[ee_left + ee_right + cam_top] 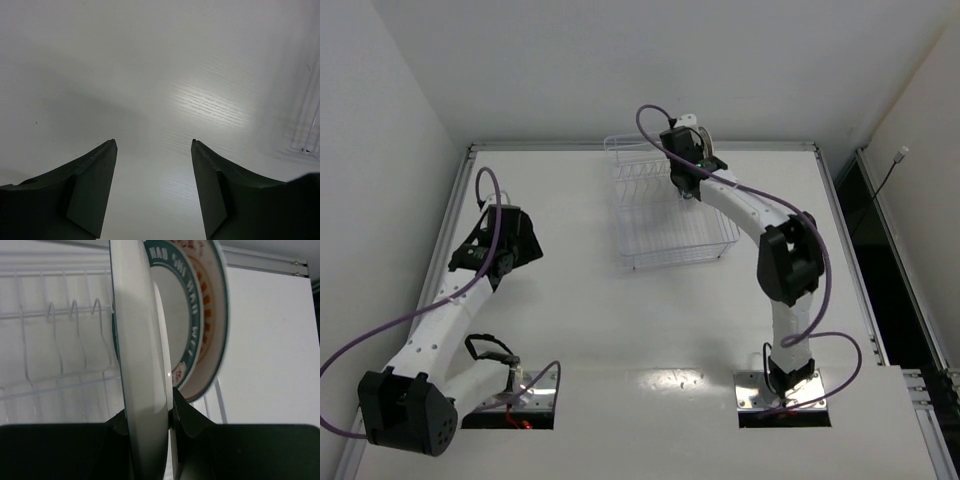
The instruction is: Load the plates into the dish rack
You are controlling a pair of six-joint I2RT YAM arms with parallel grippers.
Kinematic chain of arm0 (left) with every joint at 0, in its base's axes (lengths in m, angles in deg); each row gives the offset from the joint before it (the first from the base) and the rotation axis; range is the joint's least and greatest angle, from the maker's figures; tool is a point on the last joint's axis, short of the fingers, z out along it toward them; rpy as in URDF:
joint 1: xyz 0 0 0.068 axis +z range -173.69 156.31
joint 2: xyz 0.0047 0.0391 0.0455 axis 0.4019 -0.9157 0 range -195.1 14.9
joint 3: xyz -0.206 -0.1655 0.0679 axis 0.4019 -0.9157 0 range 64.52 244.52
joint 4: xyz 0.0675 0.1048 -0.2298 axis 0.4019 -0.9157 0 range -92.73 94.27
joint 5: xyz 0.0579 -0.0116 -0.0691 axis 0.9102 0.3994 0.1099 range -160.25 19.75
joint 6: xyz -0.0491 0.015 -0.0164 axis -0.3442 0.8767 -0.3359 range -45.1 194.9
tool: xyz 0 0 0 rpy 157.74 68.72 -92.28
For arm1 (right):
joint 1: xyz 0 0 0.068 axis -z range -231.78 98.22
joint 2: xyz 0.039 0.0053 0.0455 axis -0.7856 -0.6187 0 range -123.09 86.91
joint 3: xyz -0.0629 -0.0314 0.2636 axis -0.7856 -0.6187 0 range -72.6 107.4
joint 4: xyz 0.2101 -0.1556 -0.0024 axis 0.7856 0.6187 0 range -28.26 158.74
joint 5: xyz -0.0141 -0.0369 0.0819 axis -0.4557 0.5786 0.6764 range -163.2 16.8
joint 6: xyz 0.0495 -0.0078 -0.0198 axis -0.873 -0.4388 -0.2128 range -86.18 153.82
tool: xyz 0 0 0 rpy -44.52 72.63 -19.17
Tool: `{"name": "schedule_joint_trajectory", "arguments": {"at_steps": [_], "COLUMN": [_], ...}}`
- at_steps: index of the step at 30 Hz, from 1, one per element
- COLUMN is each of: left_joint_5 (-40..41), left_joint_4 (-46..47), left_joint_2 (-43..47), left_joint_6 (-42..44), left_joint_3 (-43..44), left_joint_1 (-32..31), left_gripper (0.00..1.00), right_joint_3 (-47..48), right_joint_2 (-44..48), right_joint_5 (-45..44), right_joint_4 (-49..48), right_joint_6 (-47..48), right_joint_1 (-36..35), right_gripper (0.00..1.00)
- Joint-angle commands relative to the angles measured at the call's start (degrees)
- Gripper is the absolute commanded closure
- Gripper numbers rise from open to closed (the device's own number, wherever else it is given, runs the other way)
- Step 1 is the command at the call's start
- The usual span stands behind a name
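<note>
My right gripper needs to bring the white plate (140, 340) down into the dish rack (670, 215) beside the blue-green-rimmed plate next, as it already hangs upright alongside the standing plates.
My right gripper (148, 410) is shut on the rim of a white plate (140, 340), held upright and seen edge-on over the dish rack (62, 315). Just behind it stand two more plates on edge: one with a dark blue-green rim and pink marks (192, 330), and one with an orange pattern (212, 315). In the top view the right gripper (685, 165) hangs over the far end of the white wire dish rack (670, 215), hiding the plates. My left gripper (154, 142) is open over bare table, well left of the rack (480, 255).
The rack's divider tines (95, 325) to the left of the held plate stand free. The white table (620, 320) has a raised edge all round. Walls close in at the back and left.
</note>
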Motion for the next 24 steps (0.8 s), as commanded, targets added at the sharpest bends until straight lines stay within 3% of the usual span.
{"name": "schedule_joint_trajectory", "arguments": {"at_steps": [1,18,21,22,24], "left_joint_5": [3.0,1.2,1.2,1.2,1.2], "left_joint_4": [4.8,4.2,4.2,4.2,4.2], "left_joint_2": [4.1,-0.7,-1.2,-1.2,-1.2], "left_joint_6": [0.7,1.2,1.2,1.2,1.2], "left_joint_3": [0.0,0.5,0.5,0.5,0.5], "left_joint_1": [-1.4,-1.4,-1.4,-1.4,-1.4], "left_gripper": [0.42,0.42,0.42,0.42,0.42], "right_joint_3": [7.9,9.6,10.7,10.7,9.9], "right_joint_2": [-2.2,-11.2,-11.2,-10.6,-7.7], "right_joint_5": [-1.0,11.1,11.7,11.7,11.7], "right_joint_4": [-3.3,-3.3,-2.1,-1.2,-0.5], "right_joint_6": [2.9,-3.3,-3.3,-3.9,-3.9], "right_joint_1": [1.0,4.5,5.0,5.0,5.0], "right_gripper": [1.0,0.97,0.77,0.65,0.54]}}
